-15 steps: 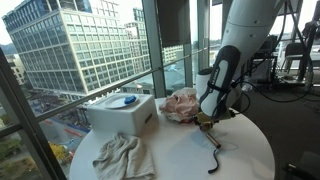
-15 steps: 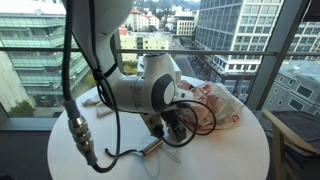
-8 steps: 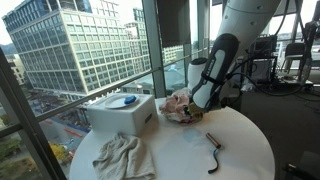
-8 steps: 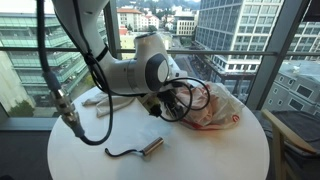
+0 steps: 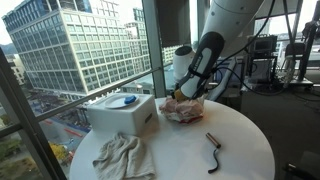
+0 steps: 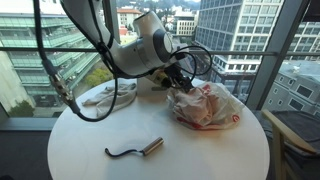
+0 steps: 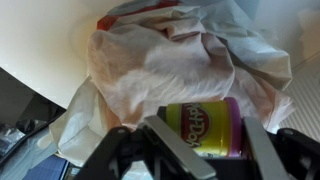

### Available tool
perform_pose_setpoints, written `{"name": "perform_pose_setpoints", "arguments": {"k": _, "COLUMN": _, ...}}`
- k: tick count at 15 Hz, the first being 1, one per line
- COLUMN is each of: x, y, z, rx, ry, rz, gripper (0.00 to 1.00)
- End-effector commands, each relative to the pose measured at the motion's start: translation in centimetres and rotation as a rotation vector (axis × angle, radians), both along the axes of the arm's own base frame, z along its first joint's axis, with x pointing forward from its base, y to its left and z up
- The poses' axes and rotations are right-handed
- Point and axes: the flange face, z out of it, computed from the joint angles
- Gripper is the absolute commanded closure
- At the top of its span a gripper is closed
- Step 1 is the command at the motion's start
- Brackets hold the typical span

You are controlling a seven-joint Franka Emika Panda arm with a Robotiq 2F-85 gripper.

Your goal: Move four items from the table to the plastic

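The yellow Play-Doh can (image 7: 203, 128) should go down next into the folds of the crumpled plastic bag with my gripper.
My gripper (image 7: 205, 142) is shut on a yellow Play-Doh can (image 7: 203, 128) with a purple lid, held on its side between the two fingers. The can hangs just above the crumpled white and red plastic bag (image 7: 170, 60). In both exterior views the gripper (image 5: 183, 92) (image 6: 180, 80) hovers over the far edge of the bag (image 5: 184, 109) (image 6: 208, 106), which lies on the round white table (image 5: 180, 145) by the window. The can itself is hard to make out in the exterior views.
A black bent tool with a copper-coloured handle (image 5: 213, 150) (image 6: 135, 150) lies on the table. A white box with a small blue object on top and a crumpled white cloth (image 5: 122, 155) (image 6: 105, 95) sit at the window side. Window glass stands close behind the bag.
The arm has lifted from beside the black tool and swung over to the plastic bag, carrying the can. The tool stays on the table.
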Motion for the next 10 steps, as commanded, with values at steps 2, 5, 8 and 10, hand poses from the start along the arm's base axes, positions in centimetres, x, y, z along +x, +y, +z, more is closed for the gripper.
{"name": "perform_pose_setpoints", "arguments": {"k": 2, "x": 3.5, "y": -3.0, "z": -5.1, "rx": -0.088, "ry": 0.003, "rz": -0.06, "gripper": 0.67}}
{"name": "perform_pose_setpoints", "arguments": {"k": 5, "x": 3.9, "y": -4.2, "z": -8.6, "rx": -0.123, "ry": 0.037, "rz": -0.07, "gripper": 0.67}}
{"name": "perform_pose_setpoints", "arguments": {"k": 8, "x": 3.3, "y": -4.4, "z": -8.9, "rx": -0.127, "ry": 0.048, "rz": -0.087, "gripper": 0.17}}
{"name": "perform_pose_setpoints", "arguments": {"k": 10, "x": 2.1, "y": -4.2, "z": -7.0, "rx": -0.099, "ry": 0.044, "rz": -0.084, "gripper": 0.1}}
